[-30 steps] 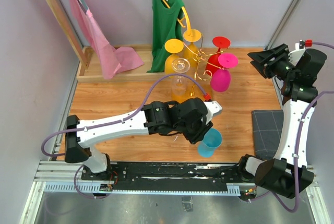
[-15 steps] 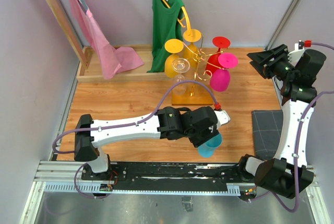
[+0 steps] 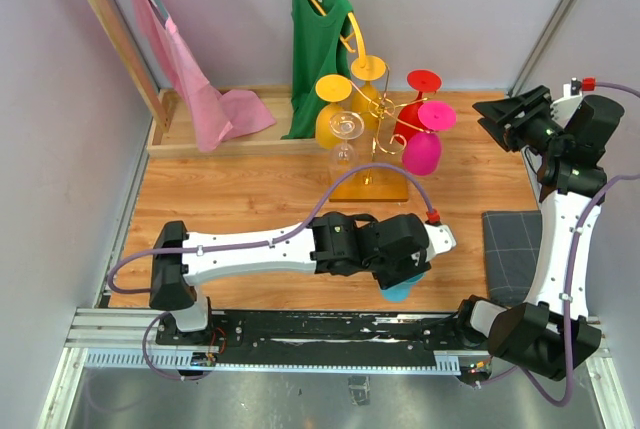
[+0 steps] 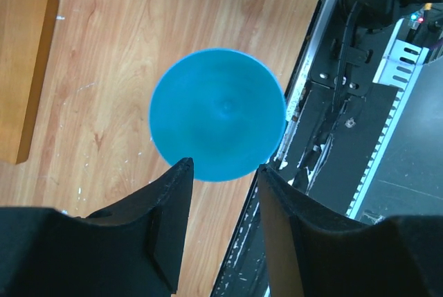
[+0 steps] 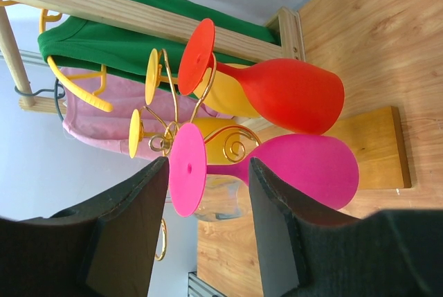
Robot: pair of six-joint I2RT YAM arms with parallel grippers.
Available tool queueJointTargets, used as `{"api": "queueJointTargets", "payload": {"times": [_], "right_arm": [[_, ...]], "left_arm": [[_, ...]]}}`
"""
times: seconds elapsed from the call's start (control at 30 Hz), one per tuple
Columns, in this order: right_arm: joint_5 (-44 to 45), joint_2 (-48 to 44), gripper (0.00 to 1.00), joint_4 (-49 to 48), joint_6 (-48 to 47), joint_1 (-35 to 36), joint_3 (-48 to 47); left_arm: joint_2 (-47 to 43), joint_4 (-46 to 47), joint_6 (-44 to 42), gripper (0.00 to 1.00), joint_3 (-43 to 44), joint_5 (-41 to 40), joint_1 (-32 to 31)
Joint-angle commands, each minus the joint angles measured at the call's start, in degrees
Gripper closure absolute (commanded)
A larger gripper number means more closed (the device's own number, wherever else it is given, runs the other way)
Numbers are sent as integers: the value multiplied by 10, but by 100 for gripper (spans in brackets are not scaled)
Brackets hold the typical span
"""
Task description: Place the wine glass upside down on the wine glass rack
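Observation:
The robot's left gripper will next move down and toward the right in the wrist view onto the glass's rail-side rim [image 4: 282, 131], because that rim is outside the open fingers.
A blue wine glass [image 3: 404, 290] stands on the wooden table near its front edge, mostly hidden under my left arm. In the left wrist view it shows as a round blue disc [image 4: 217, 115] seen from straight above. My left gripper [image 4: 223, 169] is open and empty, its tips over the disc's near rim and apart from it. The gold wine glass rack [image 3: 377, 125] stands at the back on a flat base [image 3: 371, 189]. My right gripper [image 3: 492, 119] is open and empty, raised to the right of the rack and facing it [image 5: 208, 165].
Yellow [image 3: 333, 99], red [image 5: 291, 93], pink [image 5: 304, 172] and clear glasses hang upside down on the rack. A wooden clothes frame [image 3: 205, 139] with a green top and a pink cloth stands behind. A dark mat [image 3: 510, 249] lies at right. A black rail [image 4: 346, 131] runs along the table's front.
My left arm has swung right and toward the table's front edge, ending over the blue glass and covering most of it. The right arm has not moved.

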State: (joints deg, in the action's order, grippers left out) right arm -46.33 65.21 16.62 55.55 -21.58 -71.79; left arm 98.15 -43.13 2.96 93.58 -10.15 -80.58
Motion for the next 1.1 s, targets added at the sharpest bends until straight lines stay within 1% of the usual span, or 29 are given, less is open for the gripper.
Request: {"api": "queueJointTargets", "payload": {"times": [0.0,0.27,0.43,0.53,0.6,0.63,0.73,0.83,0.87,0.9,1.07], "right_arm": [[-10,0,49,-13,3,-10,6],[-12,4,49,-13,3,-10,2],[-11,6,49,-13,3,-10,3],[-11,5,49,-13,3,-10,5],[-10,5,49,-13,3,-10,6],[-10,5,49,-13,3,-10,7],[-9,5,49,-13,3,-10,8],[-9,5,49,-13,3,-10,9],[-8,6,49,-14,3,-10,9],[-9,6,49,-15,3,-10,9],[-9,4,49,-15,4,-10,8]], "left_arm": [[14,22,-12,53,5,5,-16],[41,34,-12,53,7,17,-21],[51,44,-10,54,1,18,-22],[54,51,-3,56,-5,16,-23],[56,52,-1,63,-6,16,-23],[56,51,1,69,-5,15,-24],[56,52,7,82,-6,16,-25],[56,51,10,91,-6,11,-25],[56,50,11,97,-6,10,-25],[55,50,11,99,-5,9,-25],[42,47,18,100,-1,-13,-28]]}}
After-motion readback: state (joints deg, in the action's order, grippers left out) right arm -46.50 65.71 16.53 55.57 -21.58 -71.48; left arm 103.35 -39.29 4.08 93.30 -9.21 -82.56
